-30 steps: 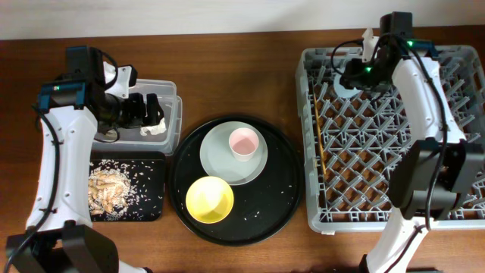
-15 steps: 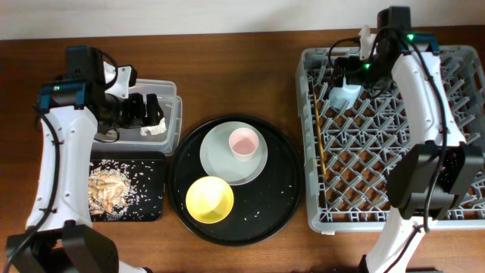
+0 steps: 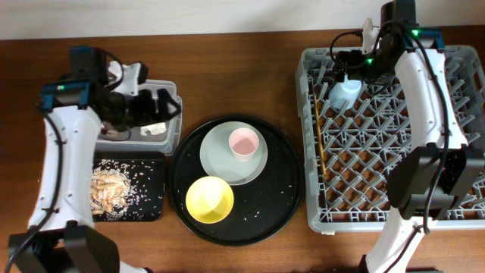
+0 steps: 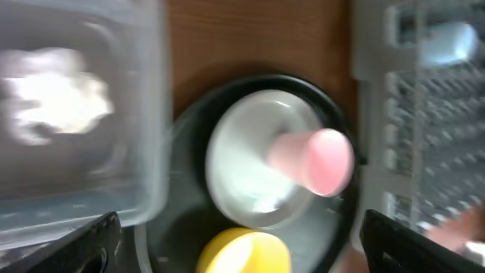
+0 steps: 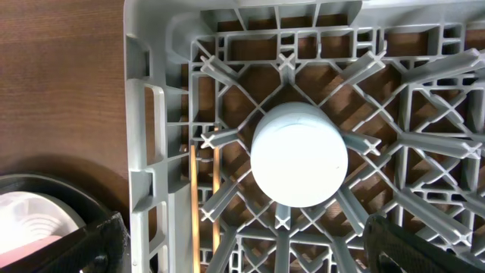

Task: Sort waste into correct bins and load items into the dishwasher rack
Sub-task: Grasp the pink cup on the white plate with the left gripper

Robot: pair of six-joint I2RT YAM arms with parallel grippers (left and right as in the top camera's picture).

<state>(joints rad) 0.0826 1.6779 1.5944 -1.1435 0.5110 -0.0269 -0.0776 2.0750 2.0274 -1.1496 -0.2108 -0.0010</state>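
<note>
The pink cup's opening faces up. So before grabbing, my left gripper should go from the clear tub down onto the pink cup's tub-side rim (image 3: 231, 141) (image 4: 306, 161).
The light blue cup (image 3: 345, 92) stands upside down in the far-left corner of the grey dishwasher rack (image 3: 394, 220). My right gripper (image 3: 350, 67) hangs open just above it. In the right wrist view the cup (image 5: 299, 155) sits clear of the gripper (image 5: 242, 254), beside two chopsticks (image 5: 204, 205) on the lattice. My left gripper (image 3: 158, 108) is open and empty over the clear tub (image 3: 170, 87), where a white tissue wad (image 3: 155, 129) lies. The pink cup (image 3: 243, 142) stands on the pale plate (image 3: 227, 163) beside the yellow bowl (image 3: 210, 199).
Plate and bowl rest on a large round black tray (image 3: 284, 197) at the table's middle. A flat black tray (image 3: 155, 212) at the front left holds tan scraps and rice crumbs (image 3: 110, 189). The chopsticks (image 3: 318, 136) lie along the rack's left wall.
My right gripper opened, left the light blue cup in the rack and drew back toward the far edge. My left gripper shifted slightly right above the tub.
</note>
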